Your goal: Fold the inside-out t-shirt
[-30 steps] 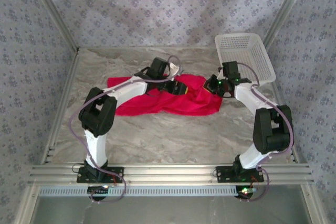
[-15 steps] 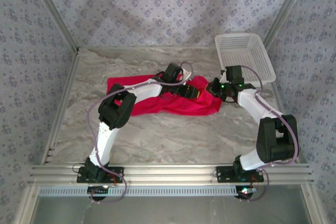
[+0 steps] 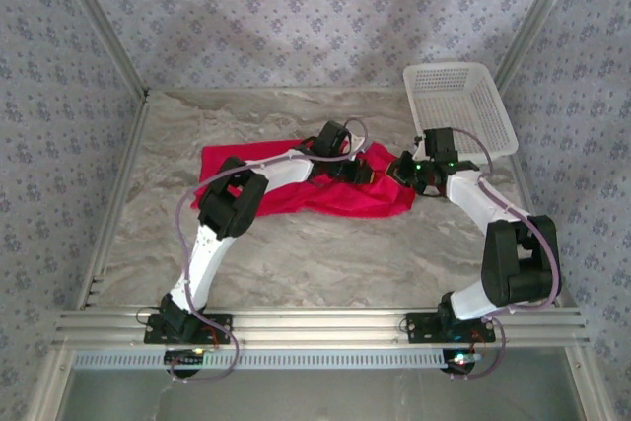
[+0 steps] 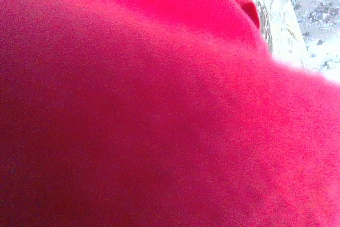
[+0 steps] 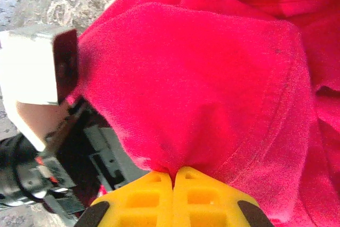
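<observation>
The right gripper draws its pinched fold away from the left gripper's wrist next, then releases the fold.
The inside-out t-shirt [image 3: 286, 194] lies crumpled, bright red, across the middle of the marble table. My left gripper [image 3: 367, 173] reaches over it to its right end, its fingers buried in the cloth. In the left wrist view red cloth [image 4: 159, 104] presses close against the camera. My right gripper [image 3: 402, 169] sits just right of the left one, at the shirt's right edge. Its yellow fingers [image 5: 149, 195] are shut on a pinched fold of red cloth [image 5: 202, 78]. The left arm's wrist [image 5: 53, 131] shows beside that fold, partly under it.
A white mesh basket [image 3: 463, 105] stands tilted at the back right, close behind the right arm. Patterned walls and metal posts close in the table on three sides. Bare marble [image 3: 325, 253] lies between the shirt and the arm bases.
The left arm has stretched farther right across the shirt and its gripper has closed. The right gripper has kept its hold and shifted slightly back towards the arm bases.
</observation>
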Motion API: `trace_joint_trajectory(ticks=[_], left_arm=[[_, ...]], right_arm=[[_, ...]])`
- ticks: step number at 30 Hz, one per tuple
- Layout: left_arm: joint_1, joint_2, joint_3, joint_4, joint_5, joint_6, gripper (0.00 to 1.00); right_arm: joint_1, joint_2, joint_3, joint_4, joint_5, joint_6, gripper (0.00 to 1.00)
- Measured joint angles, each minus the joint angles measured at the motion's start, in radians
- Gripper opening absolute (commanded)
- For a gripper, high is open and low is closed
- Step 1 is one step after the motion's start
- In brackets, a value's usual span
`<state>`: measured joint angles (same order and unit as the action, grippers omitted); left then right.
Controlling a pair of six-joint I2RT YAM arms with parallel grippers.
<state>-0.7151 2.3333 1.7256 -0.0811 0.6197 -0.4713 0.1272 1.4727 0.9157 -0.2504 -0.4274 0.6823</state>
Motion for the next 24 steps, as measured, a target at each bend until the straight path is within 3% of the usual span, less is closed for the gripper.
trace_joint_trajectory(ticks=[6,12,21,22,24], left_arm=[[0.023,-0.127,0.013,-0.148,0.002,0.014,0.0],[0.011,-0.321,0.013,-0.171,0.076,-0.002,0.0],[0.04,-0.434,-0.191,0.133,0.286,-0.165,0.0],[0.047,-0.434,-0.204,0.148,0.296,-0.178,0.0],[0.055,-0.432,-0.219,0.155,0.302,-0.189,0.0]], right_arm=[[-0.04,-0.008,-0.055,-0.012,0.058,-0.042,0.0],[-0.042,0.025,-0.054,0.024,0.08,-0.067,0.0],[-0.062,0.14,0.062,-0.084,0.171,-0.07,0.01],[-0.062,0.14,0.08,-0.1,0.171,-0.071,0.09],[-0.058,0.139,0.11,-0.119,0.17,-0.073,0.35]])
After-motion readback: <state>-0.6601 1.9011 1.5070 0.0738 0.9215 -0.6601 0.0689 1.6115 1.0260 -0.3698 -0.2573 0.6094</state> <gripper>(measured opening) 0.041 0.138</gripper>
